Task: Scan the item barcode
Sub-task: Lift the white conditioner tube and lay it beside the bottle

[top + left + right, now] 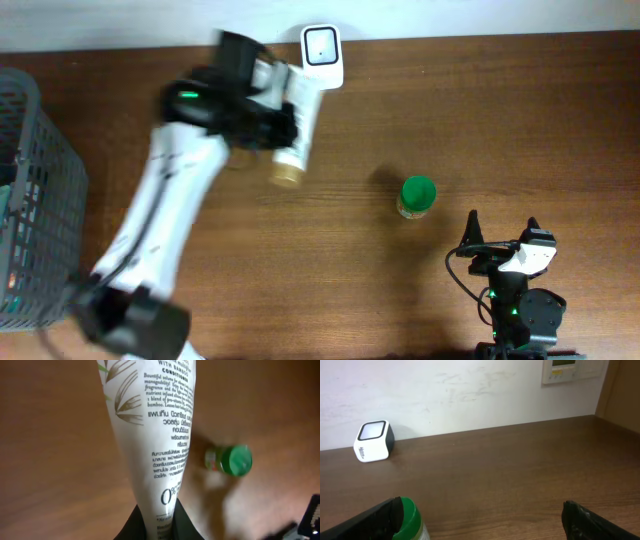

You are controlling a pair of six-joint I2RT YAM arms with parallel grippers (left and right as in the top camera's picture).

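Note:
I will pull the tube [302, 120] back from the scanner cube [322, 55] with my left gripper next, then lower it onto the empty table beside the green-capped bottle.
A white conditioner tube [302, 120] with a gold cap [286, 175] hangs over the table, its upper end right beside the white scanner cube [322, 55]. My left gripper [290, 88] is shut on the middle of the tube's body. The left wrist view shows the tube's printed face [150, 435] rising from between the black fingers [182, 525] of the left gripper [159, 520]. No barcode shows on that face. My right gripper [500, 232] rests open at the front right, empty. In the right wrist view the right gripper [482, 515] points toward the back wall, right of the scanner [374, 441].
A small green-capped bottle [417, 196] stands mid-table, just ahead of the right gripper's left finger [370, 522]; it also shows as the green-capped bottle [229, 460] and bottle [407, 520]. A grey wire basket [40, 200] sits at the left edge. A white wall backs the table.

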